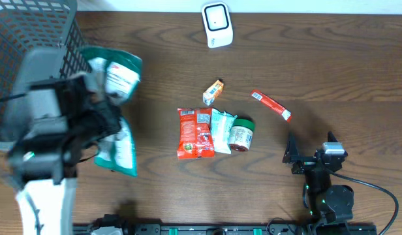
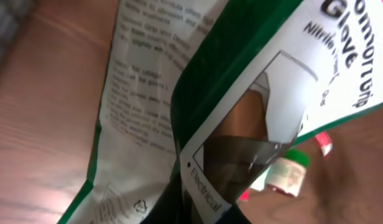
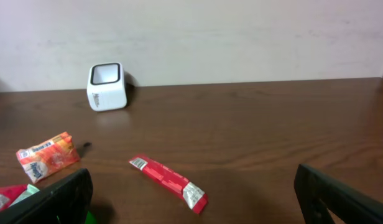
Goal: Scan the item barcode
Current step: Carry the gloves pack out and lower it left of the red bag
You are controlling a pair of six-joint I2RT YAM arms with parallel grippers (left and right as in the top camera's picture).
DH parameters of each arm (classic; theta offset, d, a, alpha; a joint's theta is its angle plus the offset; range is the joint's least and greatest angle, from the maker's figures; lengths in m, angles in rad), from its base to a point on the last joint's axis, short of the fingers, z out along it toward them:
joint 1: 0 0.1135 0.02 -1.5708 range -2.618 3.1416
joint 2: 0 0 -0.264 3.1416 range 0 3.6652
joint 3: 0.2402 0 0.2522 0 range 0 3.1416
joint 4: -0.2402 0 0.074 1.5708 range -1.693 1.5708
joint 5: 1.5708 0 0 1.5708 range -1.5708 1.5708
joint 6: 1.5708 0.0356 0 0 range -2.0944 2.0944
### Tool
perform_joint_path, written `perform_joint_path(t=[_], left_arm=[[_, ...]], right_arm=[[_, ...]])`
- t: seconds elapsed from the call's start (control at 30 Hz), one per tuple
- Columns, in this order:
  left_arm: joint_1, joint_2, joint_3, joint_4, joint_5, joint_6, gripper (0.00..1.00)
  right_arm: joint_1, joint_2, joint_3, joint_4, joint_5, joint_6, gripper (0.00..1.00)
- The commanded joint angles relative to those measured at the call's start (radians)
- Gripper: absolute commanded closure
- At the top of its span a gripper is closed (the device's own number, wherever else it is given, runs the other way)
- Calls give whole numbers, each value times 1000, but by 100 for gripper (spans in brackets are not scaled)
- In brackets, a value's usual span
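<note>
The packet in my left gripper goes down rightward in the overhead view next for release, since the tabletop (image 1: 158,125) beside the red snack bag is bare.
My left gripper (image 2: 198,206) is shut on a green-and-white glove packet (image 2: 154,93), lifted over the table's left side. In the overhead view the packet (image 1: 116,73) bends around my left gripper (image 1: 100,116), one end up, the other hanging lower. Its printed back and its front both fill the left wrist view; I see no barcode there. The white scanner (image 1: 216,25) stands at the far edge, middle, also in the right wrist view as the scanner (image 3: 107,86). My right gripper (image 1: 310,147) rests open at the front right, nothing between its fingers (image 3: 55,199).
A dark mesh basket (image 1: 31,46) fills the far left corner. At the centre lie a red snack bag (image 1: 194,132), a pale packet (image 1: 222,130), a green-lidded jar (image 1: 241,134) and a small orange packet (image 1: 214,91). A red stick pack (image 1: 271,105) lies right of them.
</note>
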Motion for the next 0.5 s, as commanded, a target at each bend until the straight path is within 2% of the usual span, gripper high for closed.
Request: perform_joint_path(t=[0.0,0.2,0.3,0.47], left_arm=[[-72,25,-124,83,5,-76,93],[-181,134,-271,285,-105,-173,93],[-233,214,-293,340,-165,-194,93],[-283,362,-294,435,-171,-194,92]], right_arm=[[-12,-4,-1,-4,10,-5,1],[-12,-4,-1,-4,10,-4,1],[-12,-4,-1,-4,10,-4,1],[-12,-4,-1,-4,9,-5,1]])
